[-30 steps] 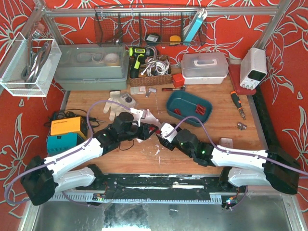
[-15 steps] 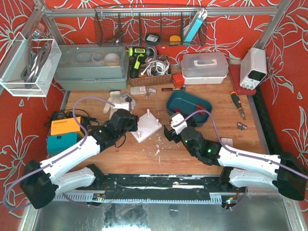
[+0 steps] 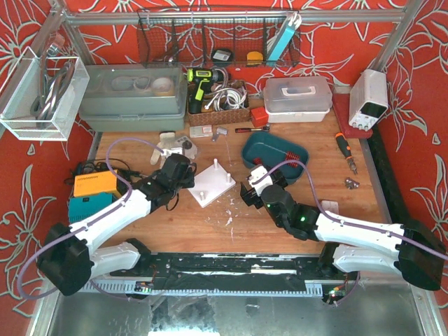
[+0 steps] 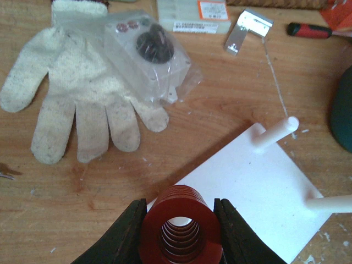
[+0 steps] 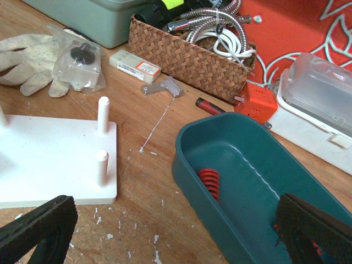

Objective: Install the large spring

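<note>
I will lower my left gripper to bring the large spring (image 4: pixel 180 230) down around the white peg and let go of it there, because the peg shows beneath through the spring's open center.
My left gripper (image 4: pixel 179 221) is shut on the large spring (image 4: pixel 180 230), a thick red coil seen end-on between the black fingers (image 4: pixel 131 228). It hangs just over the near corner of the white peg plate (image 4: pixel 258 201), whose white pegs (image 4: pixel 273 133) stand upright and bare. From above, the left gripper (image 3: pixel 189 182) sits at the plate's (image 3: pixel 213 185) left edge. My right gripper (image 5: pixel 176 231) is open wide with nothing in it, its fingers (image 5: pixel 38 226) spread between the plate (image 5: pixel 49 165) and the teal tray (image 5: pixel 220 181); it (image 3: pixel 250 190) is right of the plate.
A smaller red spring (image 5: pixel 210 182) lies in the teal tray (image 3: pixel 274 157). A white glove (image 4: pixel 71 104) and a bagged part (image 4: pixel 148 55) lie beyond the plate. A wicker basket (image 5: pixel 187 52), an orange box (image 5: pixel 253 102) and a screwdriver (image 5: pixel 209 105) sit further back.
The two grippers, together over the plate a second ago, have drawn apart. The right one opened wide and pulled back right; the left one backed off left with the spring.
</note>
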`<state>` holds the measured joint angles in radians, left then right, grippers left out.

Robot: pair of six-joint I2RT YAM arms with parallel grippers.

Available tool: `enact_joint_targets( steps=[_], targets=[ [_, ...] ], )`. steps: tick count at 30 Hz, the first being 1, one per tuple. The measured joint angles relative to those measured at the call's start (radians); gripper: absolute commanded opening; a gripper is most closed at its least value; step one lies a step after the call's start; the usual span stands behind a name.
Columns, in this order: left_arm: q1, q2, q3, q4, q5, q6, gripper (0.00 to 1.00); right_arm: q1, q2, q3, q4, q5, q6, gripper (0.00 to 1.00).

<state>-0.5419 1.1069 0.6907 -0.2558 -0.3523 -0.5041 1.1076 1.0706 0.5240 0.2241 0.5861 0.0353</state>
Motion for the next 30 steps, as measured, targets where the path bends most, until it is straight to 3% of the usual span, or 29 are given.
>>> enact_joint_targets(
  steps=[19, 30],
  targets=[
    [0.001, 0.089, 0.0, -0.002, 0.013, 0.033, 0.19, -0.004, 0.002, 0.0, 0.002, -0.025, 0.001, 0.99],
    [0.002, 0.182, 0.0, 0.043, 0.012, 0.04, 0.33, -0.004, 0.017, 0.0, 0.008, -0.03, 0.001, 0.99]
  ],
)
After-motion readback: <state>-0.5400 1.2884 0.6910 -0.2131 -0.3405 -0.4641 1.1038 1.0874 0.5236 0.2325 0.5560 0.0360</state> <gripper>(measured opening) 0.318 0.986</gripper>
